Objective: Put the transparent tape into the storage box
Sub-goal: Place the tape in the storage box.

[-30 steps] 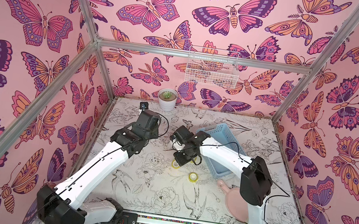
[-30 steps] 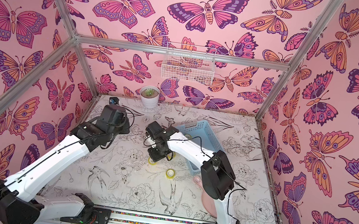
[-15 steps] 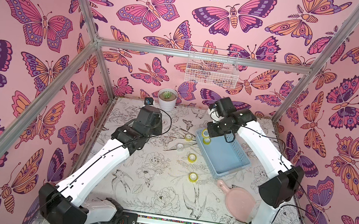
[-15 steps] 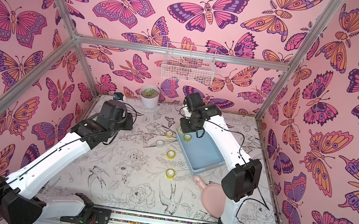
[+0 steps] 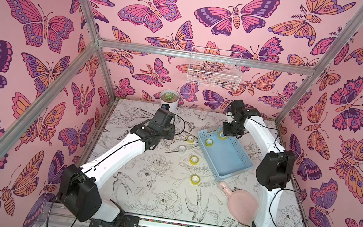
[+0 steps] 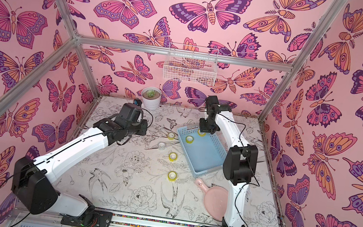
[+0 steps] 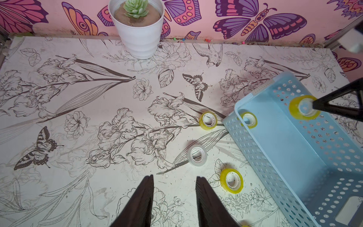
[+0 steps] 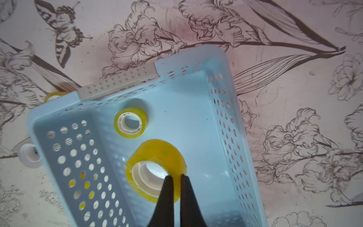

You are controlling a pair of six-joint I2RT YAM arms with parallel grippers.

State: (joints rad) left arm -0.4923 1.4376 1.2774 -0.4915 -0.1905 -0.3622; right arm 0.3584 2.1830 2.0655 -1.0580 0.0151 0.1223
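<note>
My right gripper holds the yellow-tinted roll above the box's bare bottom (image 5: 219,143) (image 8: 166,110) beside the second roll. It should move down into the box and let go of the roll there.
The storage box (image 5: 227,158) (image 6: 203,154) is a light blue perforated basket at the table's right middle. My right gripper (image 8: 176,176) is shut on the rim of a yellow-tinted transparent tape roll (image 8: 155,151) (image 5: 222,135). It holds the roll above the box's far end. A second roll (image 8: 131,122) (image 5: 208,142) lies on the box floor. Several more rolls lie on the table left of the box, among them a yellow one (image 7: 231,180) and a clear one (image 7: 197,155). My left gripper (image 7: 174,177) hovers open and empty just short of those two.
A white pot with a succulent (image 5: 169,99) stands at the back wall. A pink pan (image 5: 239,206) lies in front of the box, beside the right arm's base. A white wire basket (image 5: 214,71) hangs on the back wall.
The right gripper rose from the table's middle with a tape roll and swung to the far end of the box. The left arm moved a little to the right, toward the rolls on the table.
</note>
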